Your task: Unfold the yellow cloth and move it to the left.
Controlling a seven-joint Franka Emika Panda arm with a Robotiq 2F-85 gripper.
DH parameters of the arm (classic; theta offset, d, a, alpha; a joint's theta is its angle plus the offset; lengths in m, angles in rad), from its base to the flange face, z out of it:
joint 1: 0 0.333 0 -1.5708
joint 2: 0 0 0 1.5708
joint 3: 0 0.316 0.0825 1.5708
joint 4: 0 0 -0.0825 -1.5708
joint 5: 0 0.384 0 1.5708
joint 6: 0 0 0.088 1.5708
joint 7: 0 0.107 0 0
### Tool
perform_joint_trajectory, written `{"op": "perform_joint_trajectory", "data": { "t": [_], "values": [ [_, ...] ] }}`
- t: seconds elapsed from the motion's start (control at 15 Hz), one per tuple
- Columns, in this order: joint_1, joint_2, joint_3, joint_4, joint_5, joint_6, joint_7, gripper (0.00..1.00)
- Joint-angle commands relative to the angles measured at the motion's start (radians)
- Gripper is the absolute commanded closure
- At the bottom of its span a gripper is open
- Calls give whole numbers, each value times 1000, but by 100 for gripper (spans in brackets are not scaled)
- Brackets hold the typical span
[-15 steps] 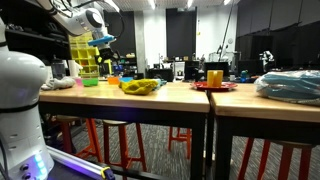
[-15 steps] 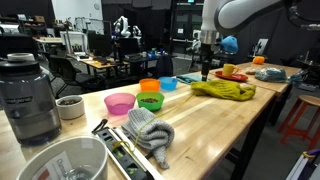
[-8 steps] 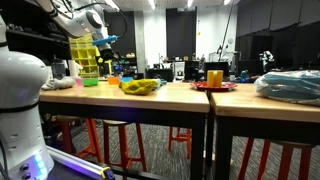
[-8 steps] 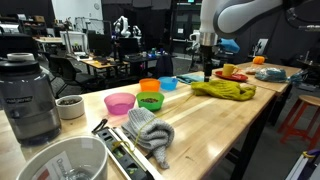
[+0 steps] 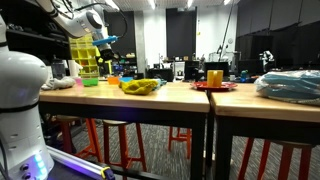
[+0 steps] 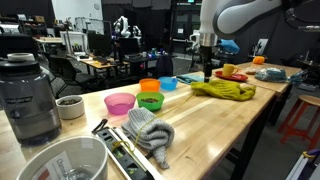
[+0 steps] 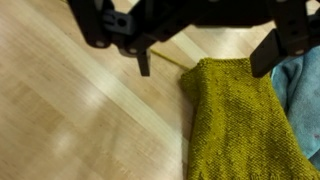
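Note:
My gripper moves down onto the yellow cloth's end by the bowls and closes there next, because that end shows below it, between its open fingers.
The yellow cloth [image 6: 225, 90] lies bunched and folded on the wooden table, and it also shows in an exterior view [image 5: 140, 86]. In the wrist view the knitted yellow cloth [image 7: 235, 125] fills the lower right. My gripper [image 7: 205, 60] enters from the top, open and empty, with one dark fingertip [image 7: 145, 62] over bare wood and the other over the cloth's right edge. In an exterior view the gripper [image 6: 207, 72] hangs just above the far end of the cloth, not touching it.
Pink [image 6: 120, 103], green [image 6: 150, 100], orange [image 6: 150, 86] and blue [image 6: 168, 83] bowls stand to the cloth's left. A grey cloth [image 6: 150, 130], a large grey bottle [image 6: 30, 95] and a white bowl [image 6: 62, 160] are nearer. A red plate [image 6: 232, 73] and a blue cloth [image 7: 300, 80] lie beside the yellow cloth.

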Motion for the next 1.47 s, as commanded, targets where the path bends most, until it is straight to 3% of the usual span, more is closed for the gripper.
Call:
{"op": "perform_joint_trajectory", "data": {
  "t": [0.0, 0.6, 0.8, 0.87, 1.0, 1.4],
  "values": [
    [3, 33, -23, 0, -29, 24, 18, 0],
    [-23, 173, -72, 16, -56, 152, -11, 0],
    [-32, 210, -78, 27, -75, 185, -16, 18],
    [-34, 221, -79, 31, -80, 193, -16, 19],
    [-37, 239, -80, 41, -86, 205, -20, 44],
    [-26, 273, -66, 52, -63, 218, -22, 90]
  ]
}}
